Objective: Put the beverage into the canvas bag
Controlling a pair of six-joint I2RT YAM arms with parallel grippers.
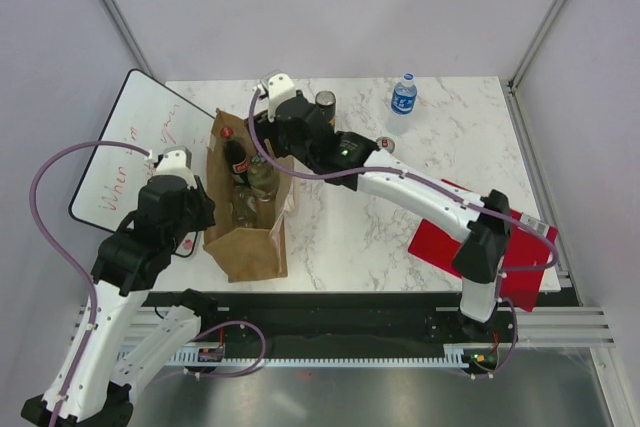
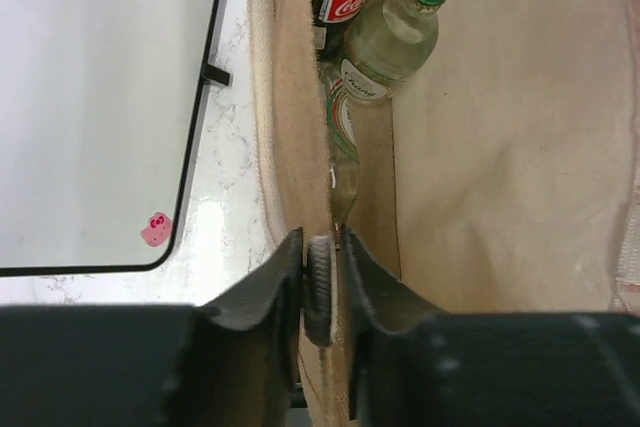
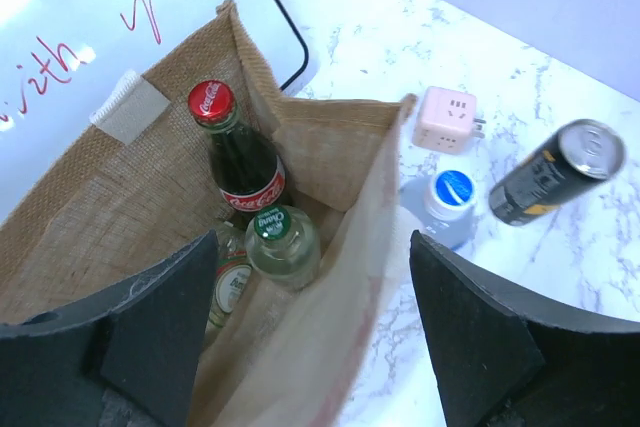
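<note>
I will swing my right gripper to the right in the top view next, away from the bag and down over the blue-and-silver can. The can is still outside on the marble.
The tan canvas bag stands open at the table's left front. Inside it are a Coca-Cola bottle, a clear bottle with a green cap and a third clear bottle low beside them. My left gripper is shut on the bag's left wall at its rim; in the top view the left gripper is at the bag's left side. My right gripper is open and empty above the bag's mouth, its jaws straddling the bag's right wall; in the top view the right gripper hovers over the bottles.
A water bottle with a blue cap, a dark can and a pink cube plug are on the marble beyond the bag. A whiteboard lies left of the bag. A red board lies at the right front.
</note>
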